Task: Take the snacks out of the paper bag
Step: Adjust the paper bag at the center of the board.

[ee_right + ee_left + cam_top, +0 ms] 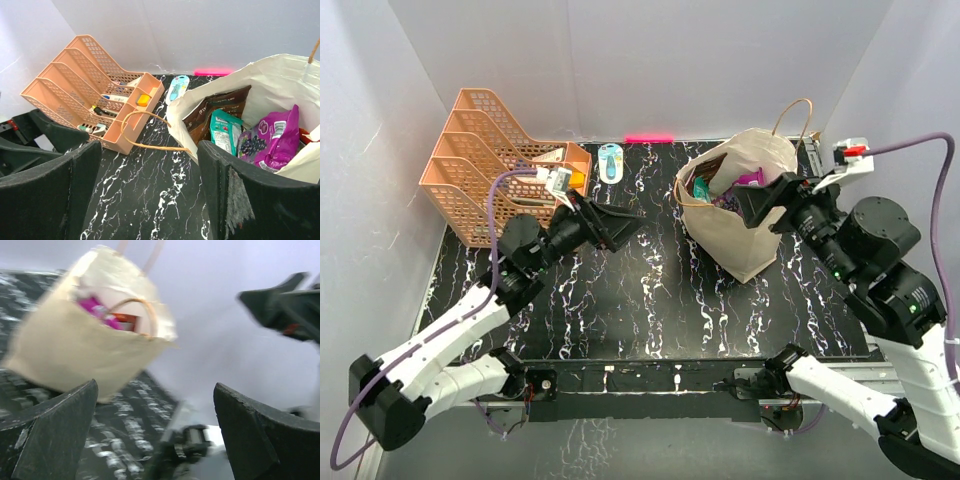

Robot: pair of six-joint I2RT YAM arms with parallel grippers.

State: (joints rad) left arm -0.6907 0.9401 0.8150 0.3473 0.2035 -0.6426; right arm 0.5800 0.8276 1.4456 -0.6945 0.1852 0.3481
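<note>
I should move my open left gripper outward and to the right in the top view next, onto the near cord handle's loop, because the loop sticks out past the bag's rim.
The beige paper bag stands open at the back right of the black marble table. Inside it are the snacks: a dark brown chip bag, a green packet and a purple pouch. One cord handle droops over the bag's near rim. My right gripper hovers open beside the bag's mouth, nothing between its fingers. My left gripper is open over the table's middle, pointing at the bag. The left wrist view is blurred.
A peach tiered tray rack holding small items stands at the back left. A small blue-and-white object lies by the back wall, near a pink strip. White walls close in on three sides.
</note>
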